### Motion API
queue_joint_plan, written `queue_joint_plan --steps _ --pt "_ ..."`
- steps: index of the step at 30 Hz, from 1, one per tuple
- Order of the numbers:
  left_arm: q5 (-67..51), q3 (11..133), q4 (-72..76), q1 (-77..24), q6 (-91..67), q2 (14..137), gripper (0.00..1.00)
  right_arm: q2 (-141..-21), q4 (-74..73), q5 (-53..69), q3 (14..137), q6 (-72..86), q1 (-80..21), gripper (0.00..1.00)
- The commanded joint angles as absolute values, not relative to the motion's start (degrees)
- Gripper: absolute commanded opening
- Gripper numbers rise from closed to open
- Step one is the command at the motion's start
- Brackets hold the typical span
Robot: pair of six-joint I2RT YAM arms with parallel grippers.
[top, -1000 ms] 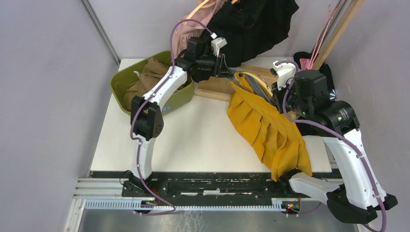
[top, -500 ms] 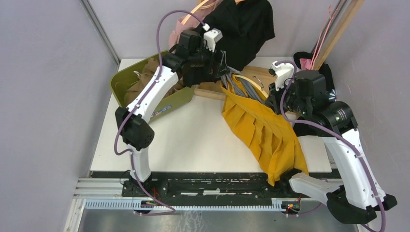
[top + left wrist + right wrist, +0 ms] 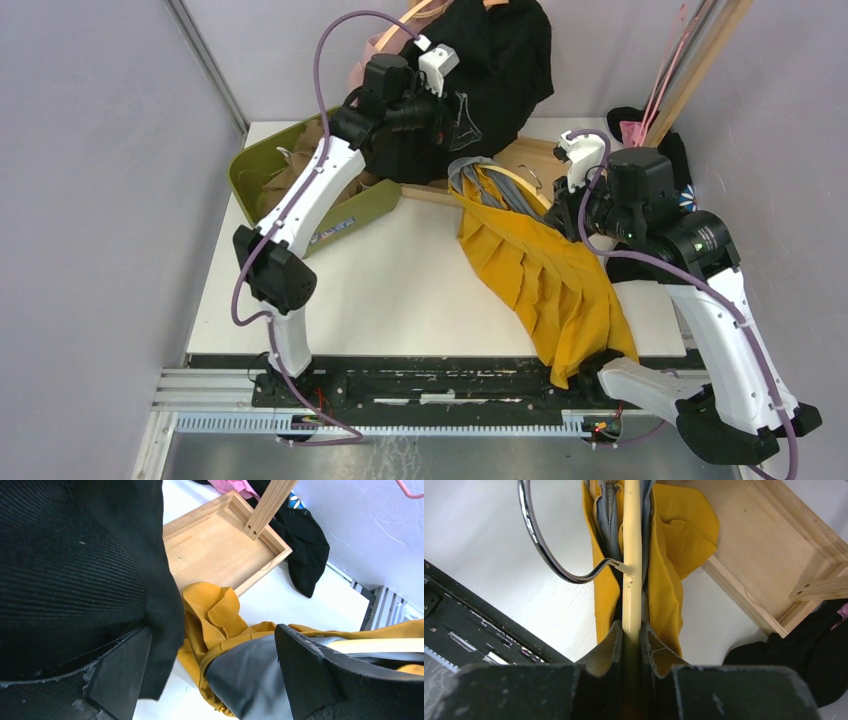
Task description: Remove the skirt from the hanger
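I will move my left gripper to the right in its wrist view, where the grey lining (image 3: 467,172) (image 3: 250,675) lies, and close there because that fabric covers the hanger's end.
The mustard-yellow skirt (image 3: 545,275) with grey lining hangs diagonally above the table from the held hanger, its hem over the near edge. Its waistband end (image 3: 220,615) is bunched around a cream hanger (image 3: 632,555) with a chrome hook (image 3: 536,550). My right gripper (image 3: 632,630) is shut on the hanger's bar, with yellow fabric (image 3: 669,545) hanging on both sides of it. My left gripper (image 3: 462,110) is raised above the skirt's top end and stands open, holding nothing. In the left wrist view the grey lining (image 3: 250,675) shows below and between its wide fingers (image 3: 305,680).
A black garment (image 3: 500,60) hangs at the back, brushing the left gripper. A shallow wooden tray (image 3: 535,150) with an upright post sits behind the skirt. A green bin (image 3: 245,170) of brown clothes stands at the back left. Dark cloth (image 3: 640,125) lies at the back right.
My left gripper has opened, let go of the skirt's waistband and risen toward the back. The skirt's top end has shifted left. The right gripper has kept its hold on the hanger.
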State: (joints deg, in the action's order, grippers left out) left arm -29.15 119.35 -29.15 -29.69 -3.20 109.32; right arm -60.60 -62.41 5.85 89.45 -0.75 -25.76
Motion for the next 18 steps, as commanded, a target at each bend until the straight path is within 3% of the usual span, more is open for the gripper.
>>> queue_joint_plan --steps 1,18 --pt "-31.4 120.3 -25.2 -30.4 -4.9 111.2 0.99 -59.3 -57.2 7.1 93.9 -0.6 -25.6 0.01" --pt "-39.2 114.9 -24.1 -30.7 -7.0 110.1 0.99 -60.3 -58.8 6.0 94.5 -2.3 -25.6 0.01"
